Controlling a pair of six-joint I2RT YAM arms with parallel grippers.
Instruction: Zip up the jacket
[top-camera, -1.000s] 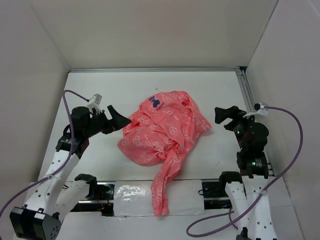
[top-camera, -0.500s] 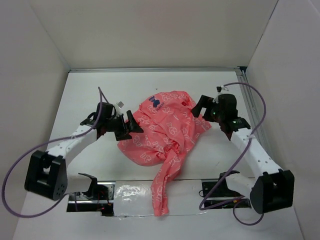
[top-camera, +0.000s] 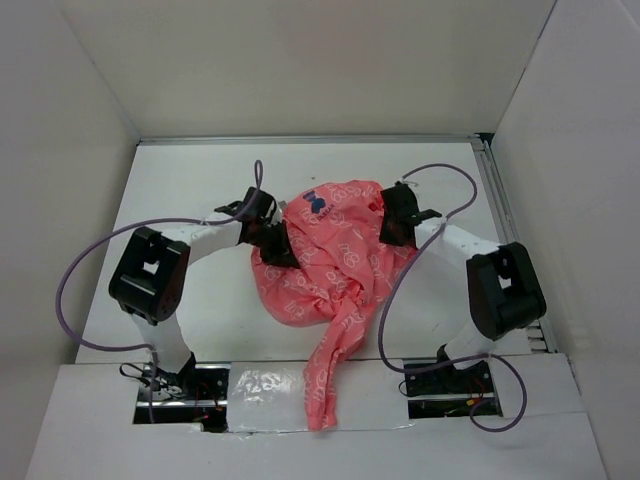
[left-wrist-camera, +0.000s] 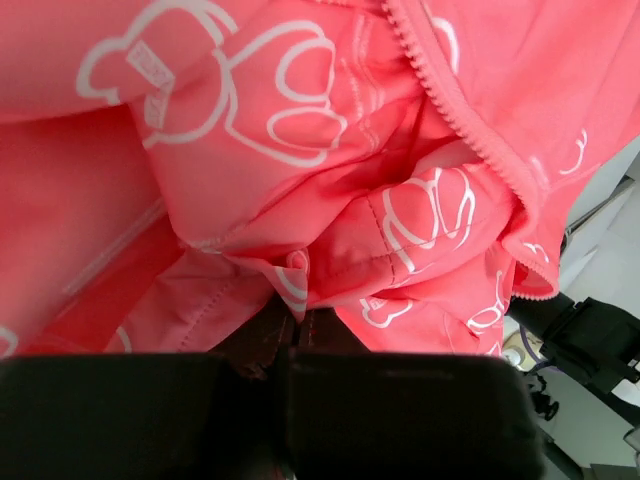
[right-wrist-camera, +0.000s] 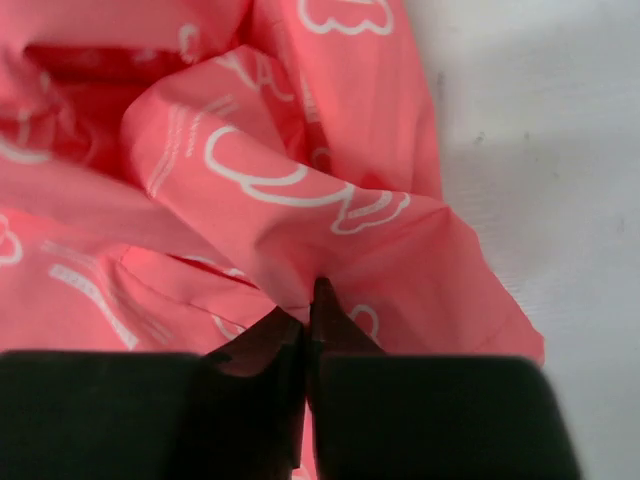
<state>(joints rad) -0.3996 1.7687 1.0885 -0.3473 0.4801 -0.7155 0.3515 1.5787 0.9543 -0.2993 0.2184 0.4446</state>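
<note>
The crumpled jacket needs to be spread, so I will raise it outward with my left gripper. Then I will lower it partway and let go while still well above the bare tabletop, which is to my left gripper's left in the top view.
The coral-pink jacket (top-camera: 335, 262) lies crumpled in the middle of the white table, its dark blue logo (top-camera: 318, 203) facing up at the far side. One sleeve (top-camera: 325, 385) trails over the near edge. My left gripper (top-camera: 278, 243) is at the jacket's left edge, shut on a fold of its fabric (left-wrist-camera: 300, 285); the pink zipper teeth (left-wrist-camera: 452, 105) run above it in the left wrist view. At the jacket's right edge my right gripper (top-camera: 393, 226) is shut on another pinched fold (right-wrist-camera: 300, 270).
White walls enclose the table on three sides. A metal rail (top-camera: 497, 215) runs along the right edge. Purple cables (top-camera: 80, 270) loop off both arms. A taped strip (top-camera: 270, 388) sits at the near edge between the arm bases.
Both arms swung in from the sides to the jacket, and both grippers went from open to shut on its fabric. The jacket's upper part is slightly bunched inward.
</note>
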